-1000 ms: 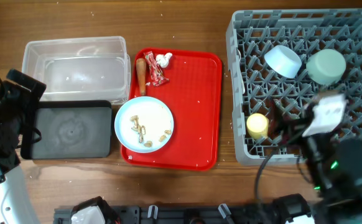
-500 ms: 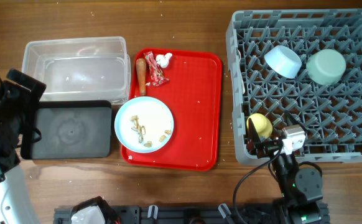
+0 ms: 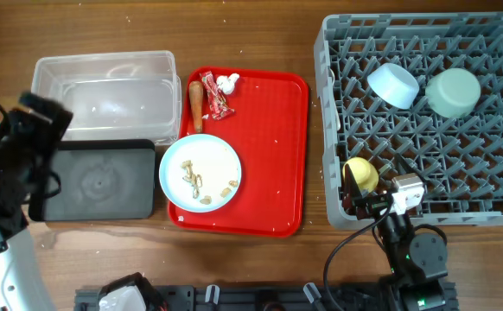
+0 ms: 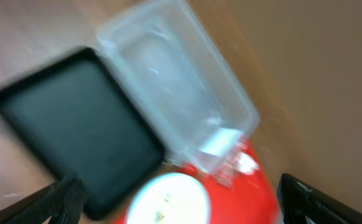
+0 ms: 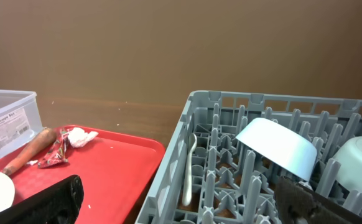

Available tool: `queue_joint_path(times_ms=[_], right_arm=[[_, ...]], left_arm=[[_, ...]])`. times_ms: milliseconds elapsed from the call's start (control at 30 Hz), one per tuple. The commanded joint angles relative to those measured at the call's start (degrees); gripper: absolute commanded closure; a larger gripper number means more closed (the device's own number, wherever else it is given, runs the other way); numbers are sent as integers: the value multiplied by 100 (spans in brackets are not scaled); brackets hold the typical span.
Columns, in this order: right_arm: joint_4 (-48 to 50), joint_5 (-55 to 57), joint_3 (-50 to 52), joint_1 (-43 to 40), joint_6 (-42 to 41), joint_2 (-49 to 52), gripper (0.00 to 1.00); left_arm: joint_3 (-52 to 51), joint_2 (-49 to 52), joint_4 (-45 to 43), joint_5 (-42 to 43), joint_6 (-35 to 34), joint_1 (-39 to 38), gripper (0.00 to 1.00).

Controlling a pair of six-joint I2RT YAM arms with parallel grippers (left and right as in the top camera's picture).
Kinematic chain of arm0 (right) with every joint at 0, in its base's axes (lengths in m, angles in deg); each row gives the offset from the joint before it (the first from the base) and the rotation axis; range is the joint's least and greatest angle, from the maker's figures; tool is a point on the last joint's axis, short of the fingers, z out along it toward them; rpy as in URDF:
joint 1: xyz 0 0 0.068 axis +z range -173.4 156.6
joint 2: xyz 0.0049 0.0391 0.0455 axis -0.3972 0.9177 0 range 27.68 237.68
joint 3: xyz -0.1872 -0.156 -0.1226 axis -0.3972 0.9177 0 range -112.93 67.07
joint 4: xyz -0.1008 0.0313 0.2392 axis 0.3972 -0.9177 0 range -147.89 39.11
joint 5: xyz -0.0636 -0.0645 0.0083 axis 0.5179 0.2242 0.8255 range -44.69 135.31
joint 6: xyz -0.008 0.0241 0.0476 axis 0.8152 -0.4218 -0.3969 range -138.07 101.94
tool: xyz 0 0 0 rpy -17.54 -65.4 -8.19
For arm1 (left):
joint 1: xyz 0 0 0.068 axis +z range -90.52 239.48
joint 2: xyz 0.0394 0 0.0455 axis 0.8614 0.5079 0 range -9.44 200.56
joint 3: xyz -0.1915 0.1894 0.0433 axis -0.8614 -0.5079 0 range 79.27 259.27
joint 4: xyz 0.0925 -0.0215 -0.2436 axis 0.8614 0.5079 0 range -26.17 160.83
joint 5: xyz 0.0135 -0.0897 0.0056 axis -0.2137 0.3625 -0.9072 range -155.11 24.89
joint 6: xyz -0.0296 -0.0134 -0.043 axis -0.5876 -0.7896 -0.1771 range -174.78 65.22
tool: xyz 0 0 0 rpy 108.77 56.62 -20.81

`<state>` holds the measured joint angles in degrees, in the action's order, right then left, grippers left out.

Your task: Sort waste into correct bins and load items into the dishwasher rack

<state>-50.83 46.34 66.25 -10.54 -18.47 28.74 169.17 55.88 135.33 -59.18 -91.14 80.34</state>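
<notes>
The plate's rack-side rim (image 3: pixel 239 174) is below my left gripper and to its right in the overhead view. I will move over and down onto it, as the bare tray leaves room.
The grey dishwasher rack (image 3: pixel 493 203) holds a light blue bowl (image 3: pixel 393 84), a mint-green bowl (image 3: pixel 453 92) and a yellow cup (image 3: pixel 360 174). A white spoon (image 5: pixel 189 168) stands in its left edge. The light blue plate (image 3: pixel 200 172) with pale crumbs lies on the red tray (image 3: pixel 269 147), behind it a carrot stick (image 3: pixel 196 102), candy wrapper (image 3: pixel 217 104) and tissue (image 3: pixel 227 83). The clear tub (image 3: pixel 105 93) and black tub (image 3: pixel 96 181) are on the left. My left gripper (image 4: pixel 181 208) is open above the tubs. My right gripper (image 5: pixel 181 205) is open and empty at the rack's front edge.
The red tray sits between the tubs and the rack. My left arm (image 3: pixel 14 173) stands at the table's left edge, my right arm (image 3: pixel 403 233) at the front right. Bare wood lies in front of the tray.
My right arm has come down at the rack's front edge, by the yellow cup. My left gripper has started moving; its view is blurred.
</notes>
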Motion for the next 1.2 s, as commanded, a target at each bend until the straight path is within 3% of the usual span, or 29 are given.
queue_joint_path(times_ms=[0, 33, 167, 267, 367, 467, 600, 800, 933, 1067, 1167], right_arm=[[37, -116, 50, -17, -116, -4, 0], [37, -116, 50, -17, -114, -4, 0], [37, -114, 50, -17, -114, -4, 0], [37, -116, 50, -17, -114, -4, 0], [37, -116, 50, -17, -116, -4, 0], [37, -116, 50, -17, -116, -4, 0], [37, -116, 50, -17, -116, -4, 0], [37, -116, 50, -17, -116, -4, 0], [37, -116, 50, -17, -114, -4, 0], [37, -116, 50, -17, -114, -4, 0], [37, -116, 50, -17, -114, -4, 1]], left_arm=[[-385, 411, -586, 1185, -72, -876, 8], [-551, 796, -625, 568, 31, -1624, 13], [-656, 2232, -616, -1176, 31, -3412, 22], [-656, 3390, -570, -1687, -42, -4282, 48], [-673, 4054, -295, -1593, -186, -4885, 52], [-688, 4437, -804, -1893, -184, -5549, 42], [-688, 4819, -1471, -2286, -184, -5914, 43], [-686, 5213, -1495, -2505, -186, -5923, 70], [-686, 5134, -1346, -2507, -179, -5928, 69], [-876, 5206, -1792, -2485, -157, -5960, 69], [-946, 5261, -1947, -2494, -138, -5965, 73]])
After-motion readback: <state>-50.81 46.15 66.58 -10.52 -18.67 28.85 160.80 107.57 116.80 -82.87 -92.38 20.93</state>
